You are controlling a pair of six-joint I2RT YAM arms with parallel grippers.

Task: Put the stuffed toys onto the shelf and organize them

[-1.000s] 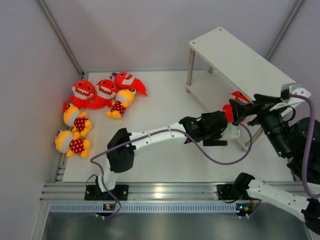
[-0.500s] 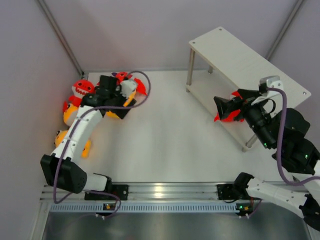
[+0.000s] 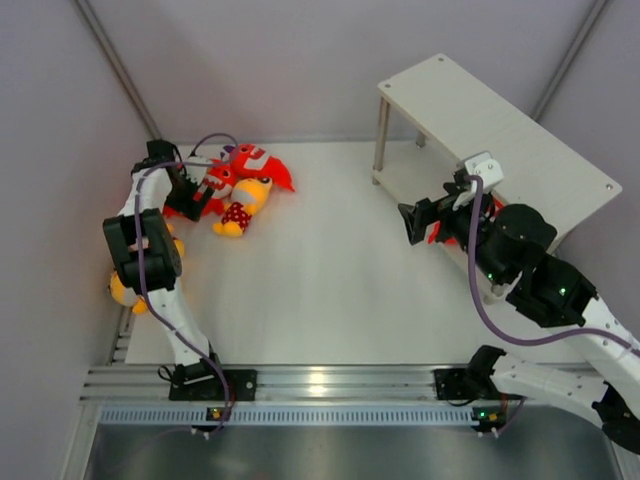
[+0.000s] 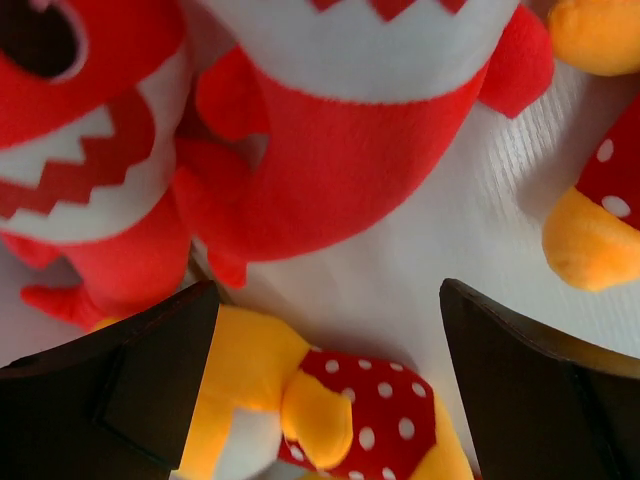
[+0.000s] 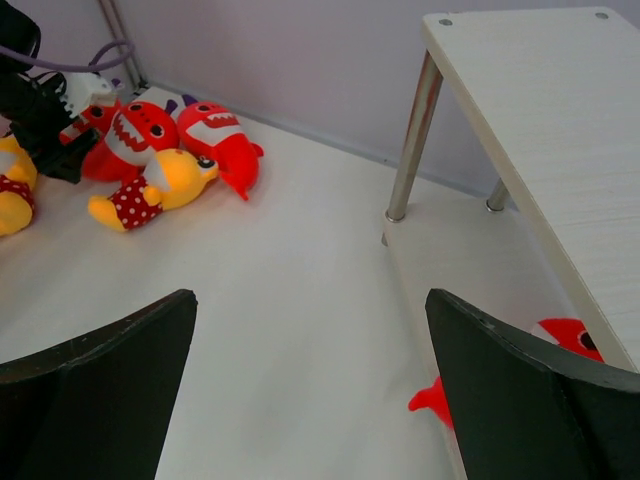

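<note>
My left gripper moves outward and down past the yellow-orange figure onto the middle red shark's lower body [image 3: 213, 204] [image 4: 330, 195] next, because the shark's body narrows there toward the tail.
My left gripper [image 3: 186, 196] hangs open low over the toy pile at the far left. Between its jaws [image 4: 328, 300] lies a yellow-orange figure with red dotted shorts [image 4: 350, 410], not gripped. Two red sharks [image 4: 340, 150] [image 4: 80, 150] lie just beyond it. From above I see a red shark [image 3: 256, 160] and a yellow figure [image 3: 243, 203]. My right gripper [image 3: 413, 222] is open and holds nothing [image 5: 310, 295], beside the shelf [image 3: 480, 110]. One red shark [image 5: 568, 338] lies on the shelf's lower board, half hidden by my right finger.
Another yellow figure [image 3: 122, 287] lies at the table's left edge, partly behind my left arm. The shelf's metal leg [image 5: 412, 140] stands ahead of the right gripper. Grey walls close the back and the sides.
The left arm has swung from the shelf side across the table to the toy pile at the far left. The right gripper has drawn back leftwards from the shelf's lower board.
</note>
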